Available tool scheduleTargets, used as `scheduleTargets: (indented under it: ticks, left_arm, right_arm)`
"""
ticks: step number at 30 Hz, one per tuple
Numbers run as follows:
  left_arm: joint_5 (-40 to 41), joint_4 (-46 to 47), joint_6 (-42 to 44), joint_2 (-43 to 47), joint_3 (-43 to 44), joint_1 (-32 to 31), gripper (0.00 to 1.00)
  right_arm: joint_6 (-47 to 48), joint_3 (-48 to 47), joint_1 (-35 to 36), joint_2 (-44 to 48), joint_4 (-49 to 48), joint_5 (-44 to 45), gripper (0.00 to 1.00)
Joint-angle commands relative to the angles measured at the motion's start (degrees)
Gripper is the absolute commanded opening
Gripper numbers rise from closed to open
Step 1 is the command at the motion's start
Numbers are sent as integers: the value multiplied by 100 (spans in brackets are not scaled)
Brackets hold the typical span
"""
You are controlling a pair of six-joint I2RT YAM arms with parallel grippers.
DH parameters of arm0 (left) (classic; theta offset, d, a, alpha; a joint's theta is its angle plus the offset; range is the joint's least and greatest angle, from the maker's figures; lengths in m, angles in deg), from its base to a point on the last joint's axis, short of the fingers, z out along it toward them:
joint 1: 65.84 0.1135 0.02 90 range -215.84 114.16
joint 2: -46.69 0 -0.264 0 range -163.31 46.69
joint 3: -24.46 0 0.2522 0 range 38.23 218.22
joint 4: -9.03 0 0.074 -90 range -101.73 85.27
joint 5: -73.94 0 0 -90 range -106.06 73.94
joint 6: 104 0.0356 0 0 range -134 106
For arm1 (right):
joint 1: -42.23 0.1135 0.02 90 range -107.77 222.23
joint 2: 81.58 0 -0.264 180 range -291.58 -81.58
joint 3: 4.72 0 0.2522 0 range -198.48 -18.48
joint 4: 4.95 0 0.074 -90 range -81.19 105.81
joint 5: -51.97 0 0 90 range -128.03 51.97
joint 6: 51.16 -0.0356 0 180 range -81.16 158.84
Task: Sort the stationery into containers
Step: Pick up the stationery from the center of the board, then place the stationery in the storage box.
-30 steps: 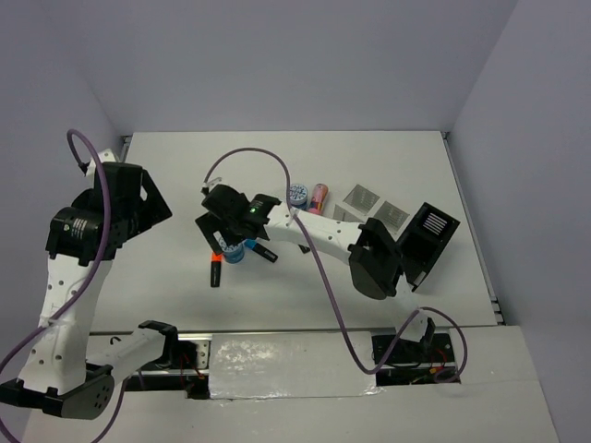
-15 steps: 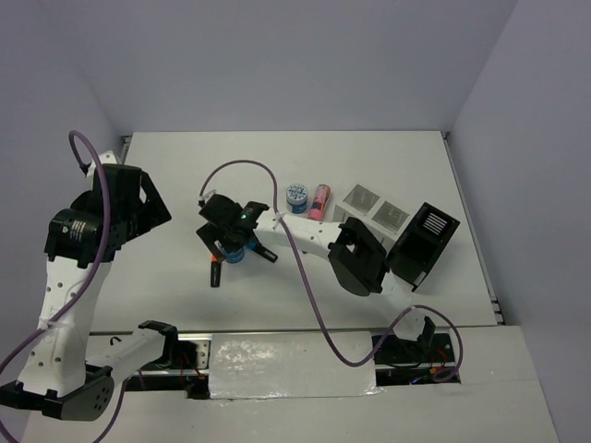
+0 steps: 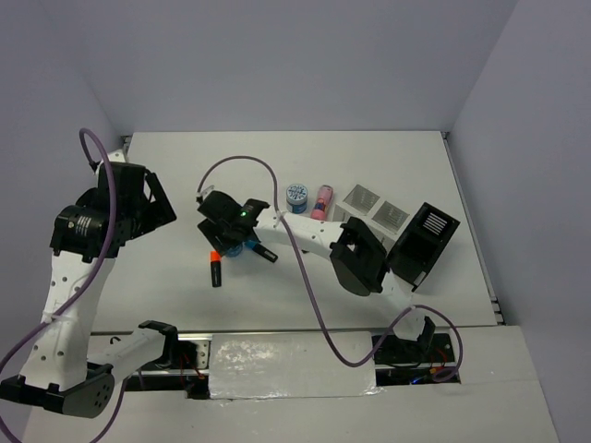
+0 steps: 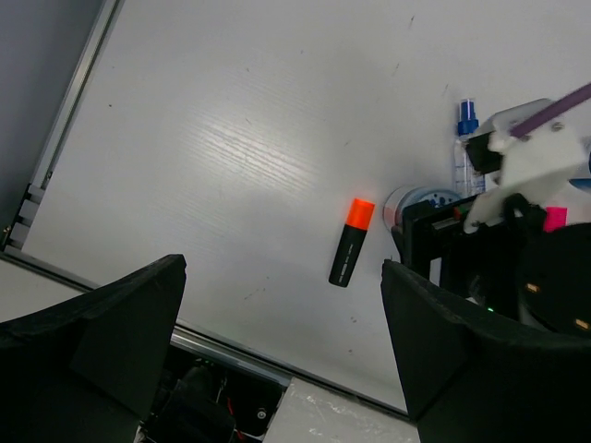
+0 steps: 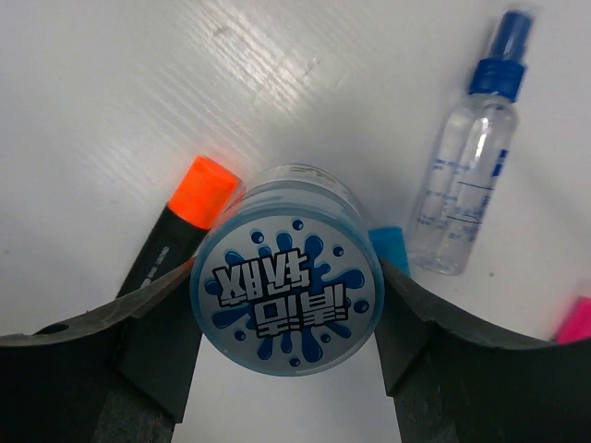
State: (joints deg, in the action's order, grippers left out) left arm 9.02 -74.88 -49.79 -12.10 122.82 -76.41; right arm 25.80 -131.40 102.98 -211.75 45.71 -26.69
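The robot's right gripper will go up, bring the blue tin with the splash label over the white box's section nearest the pink tube (image 3: 321,199), go down and let go of the tin, because that section is empty.
My right gripper (image 3: 231,242) (image 5: 286,369) is shut on a round blue tin (image 5: 286,295) with a splash label, one finger on each side of it. The tin stands among an orange-capped highlighter (image 5: 180,221) (image 3: 215,268), a blue highlighter cap (image 5: 388,249), a clear blue-capped bottle (image 5: 466,194) and a pink cap (image 5: 577,321). A second blue tin (image 3: 297,195) and the pink tube (image 3: 321,199) lie further right. The white two-compartment box (image 3: 377,205) and the black box (image 3: 420,245) stand at the right. My left gripper (image 3: 155,205) (image 4: 277,369) is open and empty, high at the left.
In the left wrist view the orange highlighter (image 4: 351,242) lies just left of the right gripper's black body (image 4: 499,268), with the bottle (image 4: 466,138) beyond it. The table's near edge and metal rail (image 4: 231,351) run below. Walls close the table at the back and right.
My right gripper has moved a little left and down over the blue tin, and its fingers now touch both sides. My left arm has shifted slightly.
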Motion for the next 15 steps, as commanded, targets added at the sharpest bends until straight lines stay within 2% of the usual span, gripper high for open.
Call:
scheduleTargets:
  ticks: [1, 4, 6, 12, 15]
  left_arm:
    - [-74, 203, 186, 42, -49, 29, 99]
    - [-117, 238, 204, 60, -75, 37, 99]
    - [-144, 274, 222, 69, -110, 37, 99]
    - [-354, 502, 248, 183, -312, 37, 99]
    - [-469, 572, 230, 210, -400, 37, 99]
  right_arm:
    - [73, -335, -98, 1403, -263, 220, 11]
    - [47, -327, -379, 2176, -237, 211, 13]
    - [-110, -178, -852, 2739, -114, 273, 12]
    - [-287, 1192, -2582, 3892, 220, 483, 6]
    - [-208, 1737, -3155, 4305, 221, 545, 2]
